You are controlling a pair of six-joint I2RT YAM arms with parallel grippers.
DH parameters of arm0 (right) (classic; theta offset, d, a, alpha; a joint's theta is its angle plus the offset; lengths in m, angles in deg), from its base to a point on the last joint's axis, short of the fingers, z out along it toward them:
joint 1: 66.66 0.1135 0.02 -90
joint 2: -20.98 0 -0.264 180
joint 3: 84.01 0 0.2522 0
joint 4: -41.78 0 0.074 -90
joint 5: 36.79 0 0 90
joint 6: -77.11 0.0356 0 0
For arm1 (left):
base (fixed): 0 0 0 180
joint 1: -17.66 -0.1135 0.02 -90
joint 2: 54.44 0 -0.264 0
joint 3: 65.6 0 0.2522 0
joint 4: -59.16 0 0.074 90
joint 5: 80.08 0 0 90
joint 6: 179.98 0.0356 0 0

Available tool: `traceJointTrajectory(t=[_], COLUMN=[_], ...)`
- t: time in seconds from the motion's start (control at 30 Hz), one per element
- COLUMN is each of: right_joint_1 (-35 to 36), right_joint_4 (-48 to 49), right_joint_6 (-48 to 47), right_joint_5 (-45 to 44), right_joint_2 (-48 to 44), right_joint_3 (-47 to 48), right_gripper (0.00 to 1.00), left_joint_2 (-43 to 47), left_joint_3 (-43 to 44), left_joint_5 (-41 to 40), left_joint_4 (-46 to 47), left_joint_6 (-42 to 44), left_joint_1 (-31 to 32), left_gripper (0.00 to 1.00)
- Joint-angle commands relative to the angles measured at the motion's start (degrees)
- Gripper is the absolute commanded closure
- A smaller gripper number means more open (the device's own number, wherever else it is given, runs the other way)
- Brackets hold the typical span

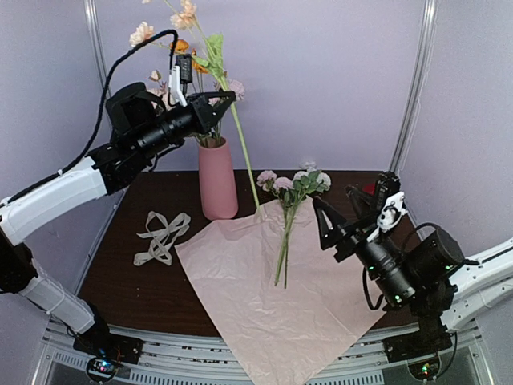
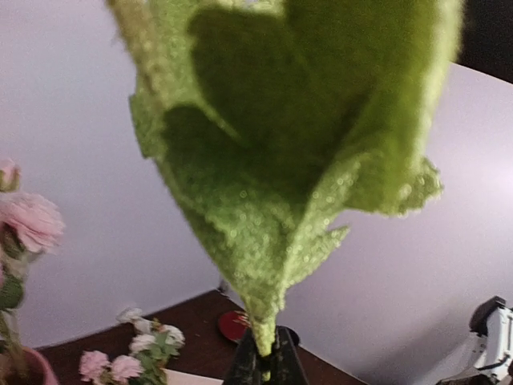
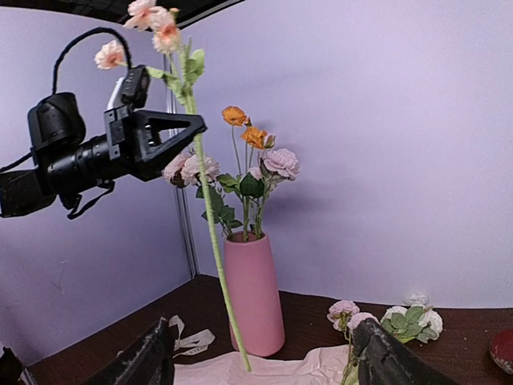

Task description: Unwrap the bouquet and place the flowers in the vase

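The stem's bottom end is below the pink vase's rim, so the robot will raise its left gripper, move it over the vase's opening (image 1: pixel 212 143) (image 2: pixel 21 365), then lower it and let go of the flower.
The pink vase (image 1: pixel 218 180) stands at the back of the table with several pink and orange flowers in it (image 3: pixel 252 160). My left gripper (image 1: pixel 227 98) is shut on the long green stem (image 1: pixel 244 152) of a peach-bloomed flower. It holds the flower high beside the vase, with the stem's foot hanging in the air, clear of the paper. In the left wrist view a big green leaf (image 2: pixel 288 144) rises from the closed jaws. The bouquet is undone: several pink and white flowers (image 1: pixel 292 200) lie on the flat pink paper (image 1: pixel 272 297). My right gripper (image 1: pixel 337 210) hangs open and empty just right of them.
The cream ribbon (image 1: pixel 163 237) lies loose on the dark table left of the paper. A small red dish (image 3: pixel 503 349) sits at the back right. Lilac walls close in the back and both sides.
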Motion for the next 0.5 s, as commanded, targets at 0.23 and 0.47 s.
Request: traceJointTrajectory(t=[0.23, 0.47], right_joint_1=[-11.99, -12.85], right_joint_4=[-11.66, -12.65], right_joint_6=[16.65, 18.65], right_joint_5=[-0.05, 0.61], right_joint_2=[-9.38, -9.78], right_joint_3=[-5.33, -6.48], right_gripper=[0.22, 0.22], left_joint_2=[3.26, -2.69], left_joint_3=[15.9, 23.8], left_joint_5=[-23.34, -23.74], left_joint_4=[-10.15, -9.54], left_joint_6=[24.05, 26.31], left_joint_1=[-5.95, -7.17], left_gripper=[1.0, 1.0])
